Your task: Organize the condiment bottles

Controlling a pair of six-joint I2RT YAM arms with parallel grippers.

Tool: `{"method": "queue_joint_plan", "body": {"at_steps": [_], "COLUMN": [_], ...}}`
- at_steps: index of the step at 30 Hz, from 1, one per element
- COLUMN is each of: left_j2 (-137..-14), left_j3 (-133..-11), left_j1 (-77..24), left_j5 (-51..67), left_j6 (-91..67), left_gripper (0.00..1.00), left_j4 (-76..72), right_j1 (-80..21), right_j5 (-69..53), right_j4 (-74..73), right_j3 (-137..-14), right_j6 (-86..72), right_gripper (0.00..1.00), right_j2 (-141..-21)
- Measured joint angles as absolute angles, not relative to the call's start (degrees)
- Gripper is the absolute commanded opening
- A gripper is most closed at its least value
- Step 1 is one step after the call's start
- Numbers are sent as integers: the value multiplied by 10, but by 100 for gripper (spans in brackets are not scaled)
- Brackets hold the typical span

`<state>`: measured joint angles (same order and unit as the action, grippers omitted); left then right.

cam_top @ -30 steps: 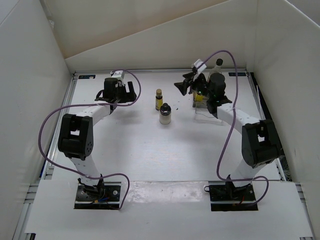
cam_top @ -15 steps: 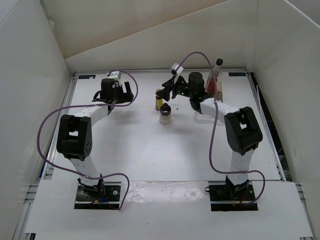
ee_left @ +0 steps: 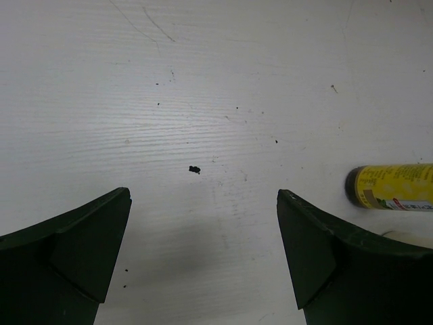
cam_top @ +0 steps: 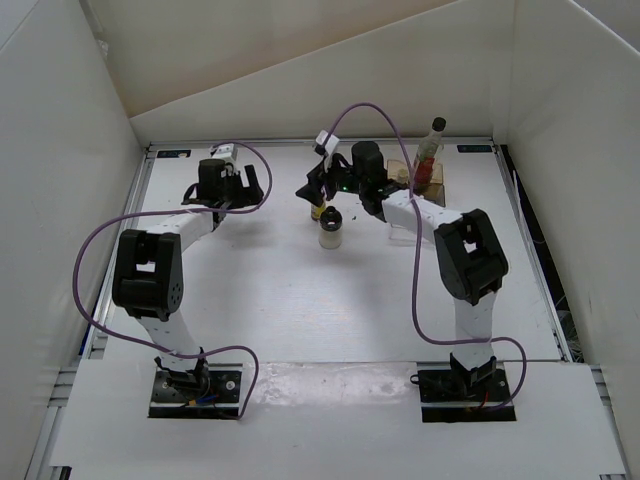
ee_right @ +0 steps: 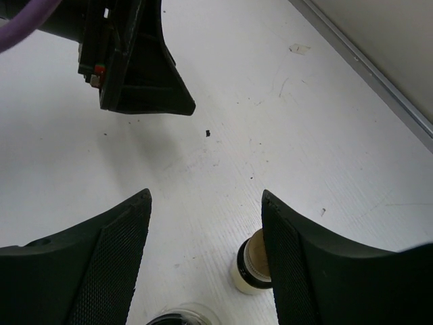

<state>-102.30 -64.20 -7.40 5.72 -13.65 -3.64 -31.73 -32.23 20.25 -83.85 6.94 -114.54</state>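
One finger covers the edge of the brown cap [ee_right: 258,254]. The cap comes between my right gripper's fingers next, as the gripper shifts outward, toward the right in the wrist view.
A tiny yellow brown-capped bottle [cam_top: 318,210] stands mid-table, with the squat whitish dark-capped bottle [cam_top: 330,233] just in front of it. My right gripper [cam_top: 317,190] is open and hovers over the yellow bottle. In the right wrist view the gripper [ee_right: 206,196] is open, the yellow bottle [ee_right: 250,271] sits against the right finger's inner side, and the squat bottle's cap [ee_right: 172,317] shows at the bottom edge. The tall clear bottle with a red label [cam_top: 430,155] stands in the tray. My left gripper [cam_top: 226,186] is open and empty [ee_left: 203,200]. A second yellow bottle is hidden.
The clear brownish tray [cam_top: 397,166] sits at the back right, partly under my right arm. The left wrist view shows the yellow bottle [ee_left: 396,187] off to its right. White walls enclose the table on three sides. My left gripper [ee_right: 135,68] shows in the right wrist view.
My right arm swung left from the tray to above the yellow bottle in the middle. The tall bottle now shows uncovered in the tray. The left arm barely moved.
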Motion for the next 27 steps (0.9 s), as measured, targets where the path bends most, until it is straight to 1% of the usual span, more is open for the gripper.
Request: {"method": "queue_joint_plan", "body": {"at_steps": [15, 25, 26, 27], "left_j2": [-1023, -1023, -1023, -1023], "left_j3": [-642, -642, -642, -642], "left_j1": [-64, -60, -60, -59], "left_j5": [69, 71, 72, 72], "left_j6": [-141, -141, -141, -141], "left_gripper": [100, 100, 100, 100], "left_j4": [-44, -44, -44, -44], "right_j1": [-315, -300, -300, -299], "right_j5": [-289, -274, -274, -274], "right_j4": [164, 165, 165, 166], "right_j3": [-901, -904, -906, -910], "right_j6": [100, 76, 72, 68], "right_gripper": [69, 69, 67, 62], "right_j2": [-1202, -1217, -1219, -1222]}}
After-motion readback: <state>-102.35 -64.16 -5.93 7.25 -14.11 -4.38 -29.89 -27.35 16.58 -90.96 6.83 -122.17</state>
